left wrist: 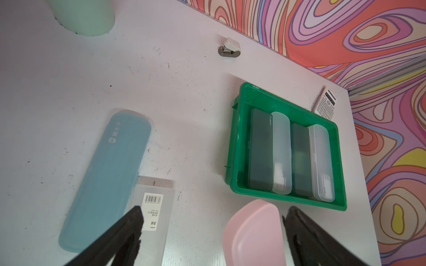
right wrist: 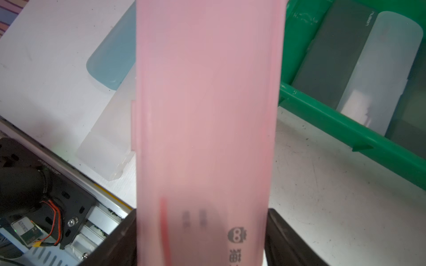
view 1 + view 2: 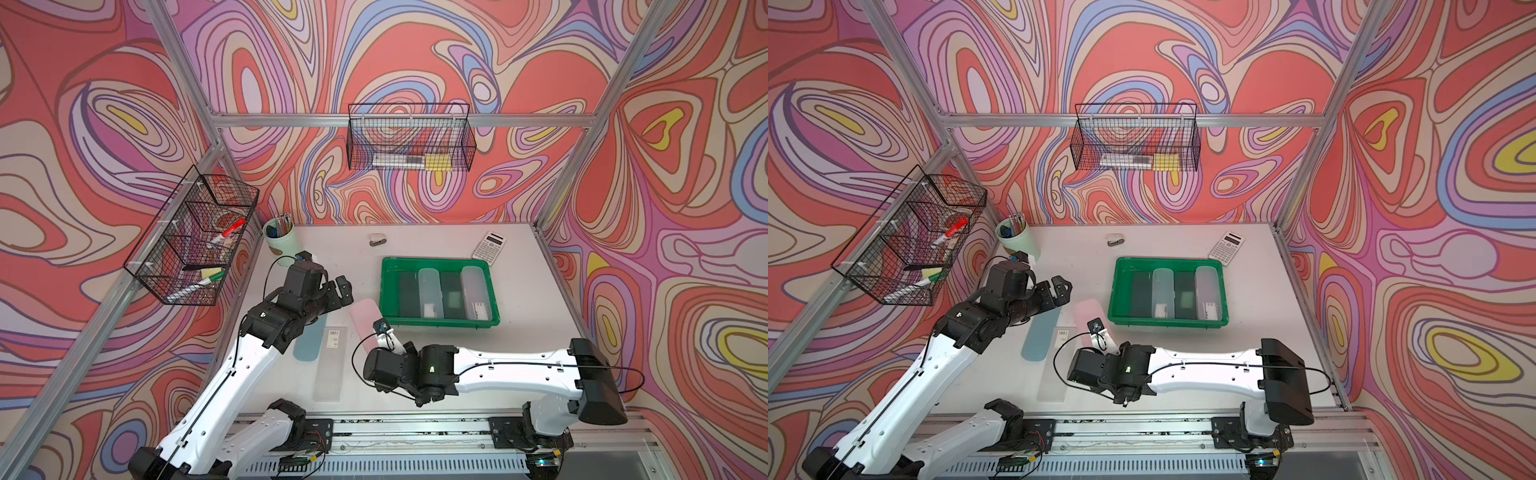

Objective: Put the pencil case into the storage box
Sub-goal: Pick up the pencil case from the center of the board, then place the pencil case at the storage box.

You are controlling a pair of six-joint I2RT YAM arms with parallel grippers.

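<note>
The pink case [image 3: 365, 319] slants outside the rim of the storage box, so my right gripper will next move outward, turning, then go down onto the dark case between the frosted ones and release.
My right gripper [image 2: 201, 215] is shut on the pink pencil case [image 2: 207, 110], one finger on each long side near its printed end. The case [image 3: 365, 319] sticks out in front of the gripper [image 3: 376, 341], just left of the green storage box [image 3: 440, 261] and outside its rim [image 2: 341, 129]. Several pencil cases, dark and frosted, lie side by side in the box [image 1: 235, 147]. My left gripper [image 1: 214, 211] hangs open over the table with nothing between its fingers. It is left of the pink case [image 1: 253, 232] in both top views [image 3: 1059, 289].
A blue pencil case [image 3: 309, 340] and a clear one with a barcode label [image 3: 332, 365] lie on the table under the left arm. A mint cup of pens [image 3: 280, 241], a stapler [image 3: 377, 240] and a calculator [image 3: 489, 247] stand at the back. Two wire baskets [image 3: 195, 237] hang on the walls.
</note>
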